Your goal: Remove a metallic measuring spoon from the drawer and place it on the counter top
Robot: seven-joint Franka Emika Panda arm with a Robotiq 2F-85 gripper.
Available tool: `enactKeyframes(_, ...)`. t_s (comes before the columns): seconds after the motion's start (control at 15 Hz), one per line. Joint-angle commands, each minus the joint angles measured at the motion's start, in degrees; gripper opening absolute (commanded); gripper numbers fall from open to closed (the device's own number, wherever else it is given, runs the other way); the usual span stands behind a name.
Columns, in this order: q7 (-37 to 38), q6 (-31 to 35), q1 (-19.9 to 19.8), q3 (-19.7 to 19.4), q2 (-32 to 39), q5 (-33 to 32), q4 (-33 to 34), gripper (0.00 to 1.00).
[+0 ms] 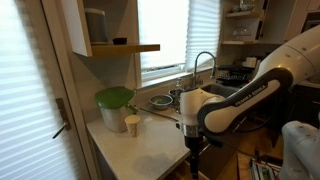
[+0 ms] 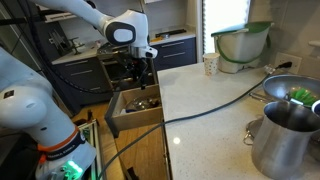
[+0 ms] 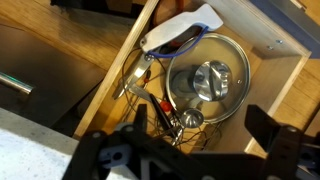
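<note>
My gripper lowers into the drawer (image 3: 262, 45) around the spoon's round bowl next, since the bowl lies below it, between its open fingers in the wrist view.
In the wrist view I look down into the open wooden drawer (image 3: 262, 45). A small shiny metallic measuring spoon (image 3: 188, 118) with a round bowl lies among tangled utensils beside a glass lid (image 3: 210, 78). My gripper (image 3: 200, 128) is open and empty above it, one finger on each side of the spoon. In both exterior views the gripper (image 2: 146, 68) (image 1: 193, 140) hangs over the open drawer (image 2: 133, 113) at the front edge of the pale counter top (image 2: 215, 105) (image 1: 140, 150).
A white-handled utensil (image 3: 180, 30) and a red-tipped tool (image 3: 160, 102) lie in the drawer. On the counter stand a paper cup (image 2: 210, 65), a white bin with a green lid (image 2: 243, 45), steel pots (image 2: 285, 140) and a black cable (image 2: 215, 105). A sink and faucet (image 1: 203, 65) are farther along.
</note>
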Motion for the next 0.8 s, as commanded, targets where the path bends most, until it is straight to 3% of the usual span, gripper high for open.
enactKeyframes(0.0, 1.0, -0.1, 0.5, 0.0, 3.4, 5.3, 1.3, 1.0)
enactKeyframes(0.33, 5.1, 0.9, -0.3, 0.5, 10.8, 11.8, 4.1, 1.0)
enactKeyframes(0.73, 9.2, 0.8, -1.0, 1.3, 20.5, 8.4, 9.4, 1.0)
